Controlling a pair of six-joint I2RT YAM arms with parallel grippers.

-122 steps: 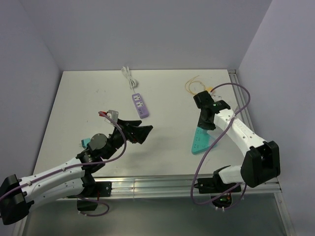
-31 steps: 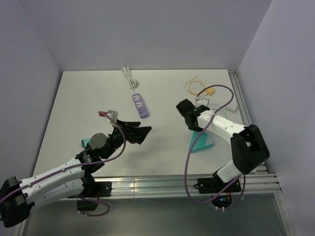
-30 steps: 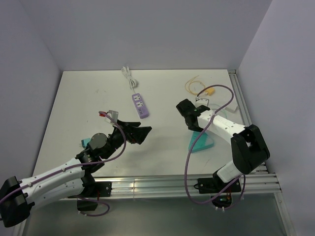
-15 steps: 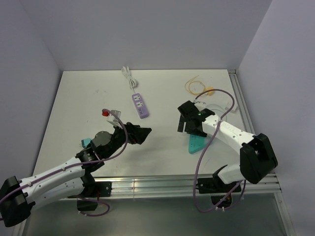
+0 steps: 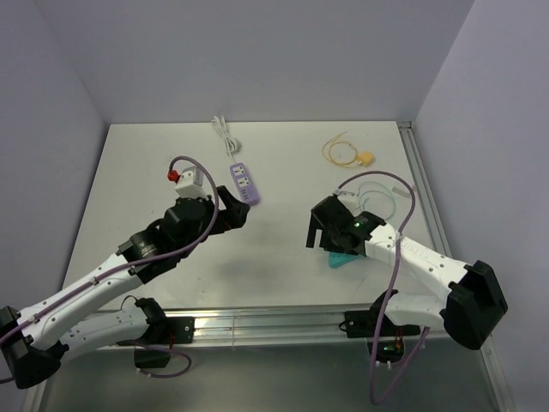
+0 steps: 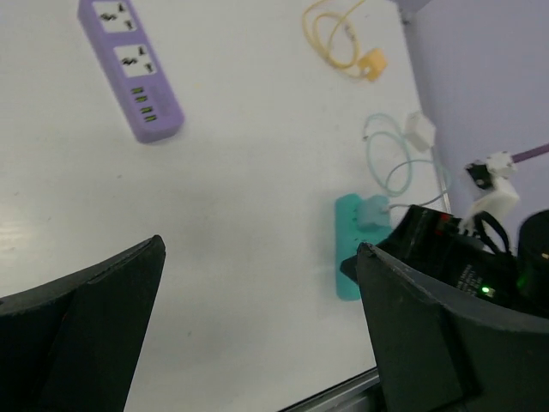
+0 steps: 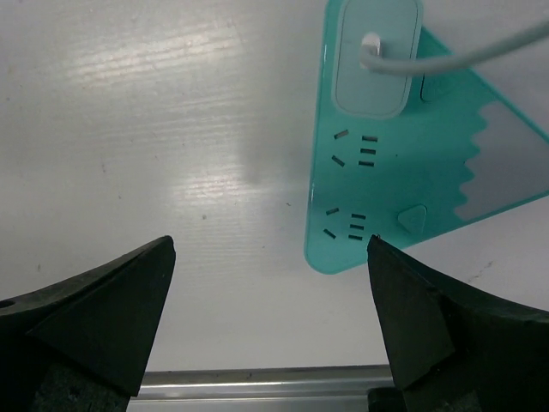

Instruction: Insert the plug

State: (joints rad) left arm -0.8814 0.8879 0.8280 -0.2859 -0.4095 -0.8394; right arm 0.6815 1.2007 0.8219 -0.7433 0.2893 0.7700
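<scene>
The tabletop under the left gripper's forearm is below the gripper and to its left in the top view, so the robot will swing the gripper over, tip its slanted fingers down and lower it.
The plug (image 5: pixel 366 158) is a small yellow-tan block on a looped yellow cable (image 5: pixel 338 149), lying at the table's back right; the left wrist view shows the plug (image 6: pixel 374 63) at its top. A purple power strip (image 5: pixel 244 183) lies at centre back, and the same purple strip (image 6: pixel 130 69) appears in the left wrist view. My left gripper (image 5: pixel 238 212) hovers open just in front of the strip, holding nothing. My right gripper (image 5: pixel 319 238) is open over bare table beside a teal power strip (image 7: pixel 403 172).
A pale plug (image 7: pixel 376 64) with a light cord sits in the teal strip's top socket. A white adapter (image 6: pixel 420 129) with a looped pale cable lies behind the teal strip. The purple strip's white cord (image 5: pixel 224 133) runs to the back wall. A metal rail (image 7: pixel 257 382) edges the table front.
My right gripper has opened wide and drawn back toward the front, off the teal strip. My left gripper has swung up and back toward the purple strip.
</scene>
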